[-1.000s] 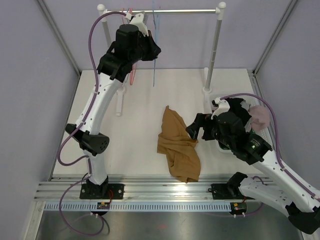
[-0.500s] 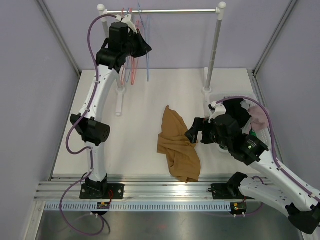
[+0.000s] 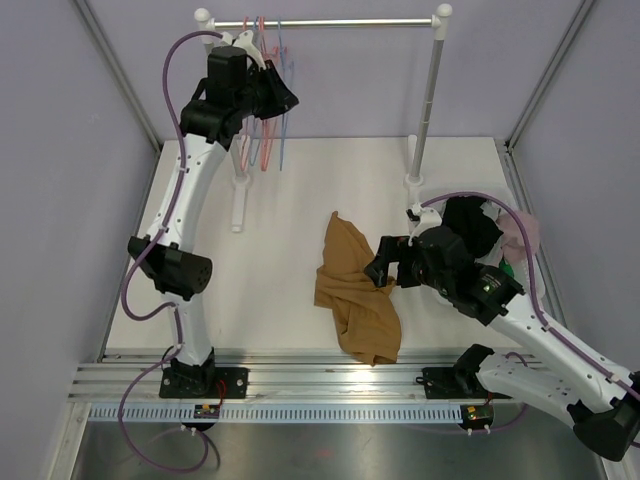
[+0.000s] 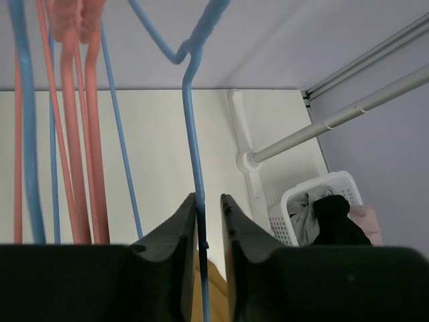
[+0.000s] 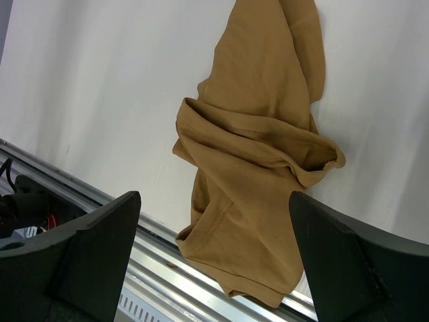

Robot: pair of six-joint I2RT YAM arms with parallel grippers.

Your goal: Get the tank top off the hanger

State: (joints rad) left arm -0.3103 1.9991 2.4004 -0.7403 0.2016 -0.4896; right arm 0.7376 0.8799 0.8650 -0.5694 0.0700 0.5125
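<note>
My right gripper next moves to the left in the top view and down onto the tank top's middle fold (image 3: 350,283) (image 5: 247,144). The fold lies below, bunched up for pinching.
The brown tank top (image 3: 355,295) lies crumpled on the white table, off any hanger; it also shows in the right wrist view (image 5: 261,154). My left gripper (image 3: 283,95) is up by the rail, its jaws nearly together around the wire of a bare blue hanger (image 3: 280,125). In the left wrist view the hanger (image 4: 191,134) runs between the fingers of the left gripper (image 4: 208,199), against the left one. My right gripper (image 3: 380,268) is wide open and empty above the tank top's right edge, as the right wrist view (image 5: 214,201) shows.
The clothes rail (image 3: 330,21) spans the back on two white posts (image 3: 425,110). Pink hangers (image 3: 262,130) and another blue one hang left of the held hanger. A white basket (image 4: 315,194) of clothes stands at the right. The table's front metal rail (image 5: 147,248) lies below the tank top.
My left gripper has carried the blue hanger leftward along the rail, up to the pink hangers. My right gripper has shifted slightly left. The tank top has not moved.
</note>
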